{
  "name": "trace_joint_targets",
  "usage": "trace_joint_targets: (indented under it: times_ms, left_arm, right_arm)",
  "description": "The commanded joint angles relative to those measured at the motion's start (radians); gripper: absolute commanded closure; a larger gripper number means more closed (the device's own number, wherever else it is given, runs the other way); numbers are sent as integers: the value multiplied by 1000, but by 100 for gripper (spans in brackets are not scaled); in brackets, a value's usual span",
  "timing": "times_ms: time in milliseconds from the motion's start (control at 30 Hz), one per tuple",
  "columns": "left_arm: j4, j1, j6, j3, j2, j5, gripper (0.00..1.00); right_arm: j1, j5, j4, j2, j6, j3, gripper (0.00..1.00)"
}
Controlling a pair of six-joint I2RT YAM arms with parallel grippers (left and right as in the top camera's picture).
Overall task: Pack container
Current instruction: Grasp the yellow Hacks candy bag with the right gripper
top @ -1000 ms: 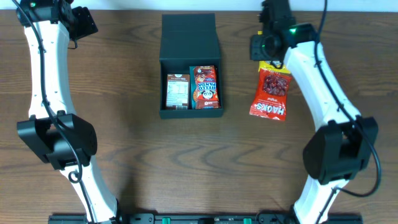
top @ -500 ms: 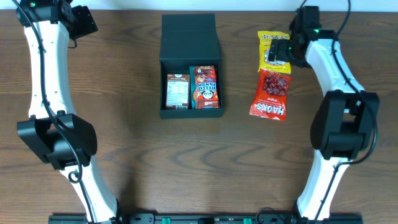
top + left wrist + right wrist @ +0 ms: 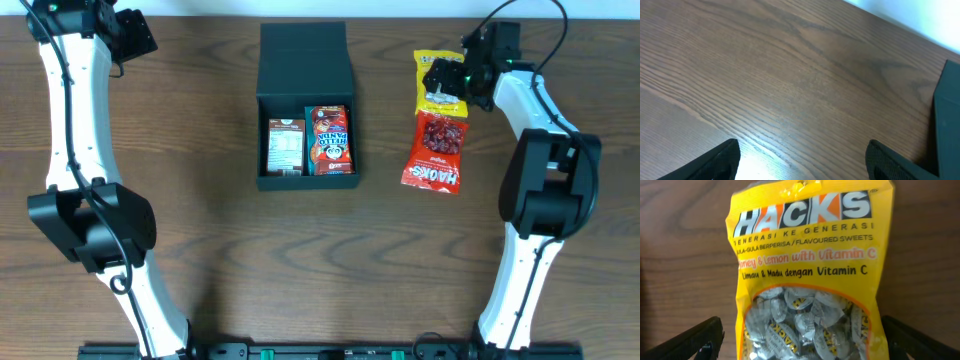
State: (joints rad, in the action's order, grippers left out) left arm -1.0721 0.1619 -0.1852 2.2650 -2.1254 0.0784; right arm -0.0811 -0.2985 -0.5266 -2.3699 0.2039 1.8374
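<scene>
My right gripper's fingers already straddle both long edges, so it will settle low first and then close around the candy-filled part of the yellow sweets bag (image 3: 430, 58).
The container (image 3: 303, 55), a dark box with its flap lid folded back, sits at the table's middle back. It holds a brown packet (image 3: 285, 147) and a red Hello Panda packet (image 3: 331, 140) side by side. To its right lie a yellow Hacks sweets bag (image 3: 430, 58) and, just below it, a red Hacks bag (image 3: 435, 152). My right gripper (image 3: 443, 88) hovers over the yellow bag (image 3: 805, 265), open, one finger on each side of it (image 3: 802, 345). My left gripper (image 3: 130, 35) is open at the far back left, over bare wood (image 3: 802, 160).
The container's dark edge (image 3: 947, 115) shows at the right of the left wrist view. The table's back edge and a pale wall run just behind the box and the bags. Both arm bases stand at the front corners.
The right arm swung out to the right, uncovering the yellow bag, then brought its gripper back over it. Its jaws opened wide. The left arm stayed still.
</scene>
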Motion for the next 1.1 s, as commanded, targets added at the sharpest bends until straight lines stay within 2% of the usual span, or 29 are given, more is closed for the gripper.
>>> trace_joint_targets:
  times_ms: [0,33,100,133,167,233,300,533,1067]
  left_arm:
    - [-1,2,6,-11,-14,2,19]
    - [-1,2,6,-11,-15,3,19]
    - [0,2,6,-11,-14,3,19]
    - [0,2,6,-11,-14,3,18]
    - [0,2,6,-11,-14,3,19]
    - [0,2,6,-11,-14,3,19]
    - [0,2,6,-11,-14,3,19]
    - [0,2,6,-11,-14,3,19]
    - [-1,2,6,-11,-14,3,19]
  right_arm:
    - [-3,-45,-7,-44,37,-7,11]
    - [-3,-50,-8,-45,42,-7,24]
    - [-2,-59,-7,-45,54,-6,58]
    - [-2,-72,-7,-45,54,-6,70]
    - [-3,-85,-7,-45,57,-6,79]
    - [-2,-107,-8,-45,73,-6,92]
    - [-2,-139,-3,-44,80,-3,99]
    - [8,-283,-32,-38,80,100,99]
    - [153,-255,-349,-14,14,518,98]
